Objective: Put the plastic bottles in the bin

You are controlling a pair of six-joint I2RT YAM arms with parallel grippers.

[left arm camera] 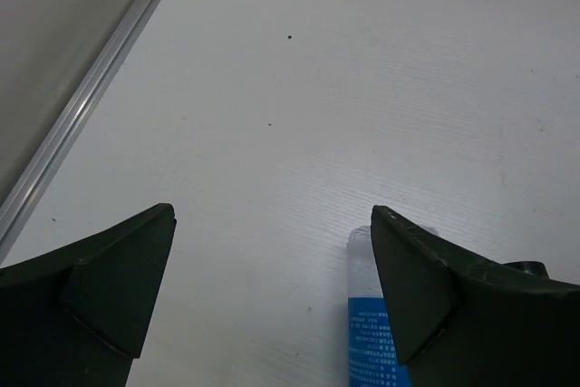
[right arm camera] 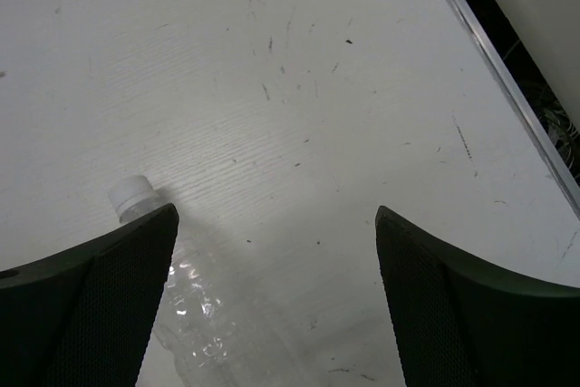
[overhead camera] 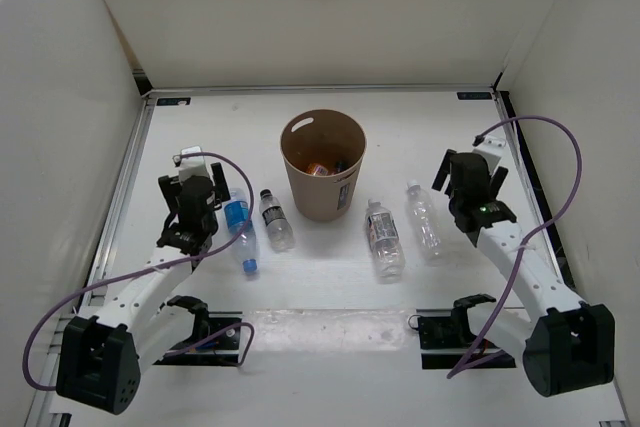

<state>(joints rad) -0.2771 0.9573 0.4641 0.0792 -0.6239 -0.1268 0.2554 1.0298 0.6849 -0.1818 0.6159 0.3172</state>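
My right gripper goes down and to the left in the top view onto the clear bottle's middle [overhead camera: 424, 221] [right arm camera: 207, 307] next, as it lies below the open fingers there.
The tan bin [overhead camera: 321, 199] stands upright at the table's middle. Four plastic bottles lie flat in front of it. From left to right they are a blue one [overhead camera: 240, 235], a dark-capped one [overhead camera: 276, 219], a labelled white-capped one [overhead camera: 384, 237] and a clear white-capped one [overhead camera: 424, 217]. My left gripper [overhead camera: 192, 184] hovers open just left of the blue bottle [left arm camera: 367, 319], whose base shows beside the right finger. My right gripper [overhead camera: 468, 169] is open to the right of the clear bottle [right arm camera: 208, 314], whose cap [right arm camera: 131, 192] peeks out past the left finger. Neither gripper [left arm camera: 272, 212] [right arm camera: 276, 212] holds anything.
Some orange and dark items [overhead camera: 322, 165] lie inside the bin. White walls enclose the table on three sides. A metal rail [left arm camera: 86, 101] runs along the left edge and a black strip [right arm camera: 507, 52] along the right. Purple cables loop from both arms.
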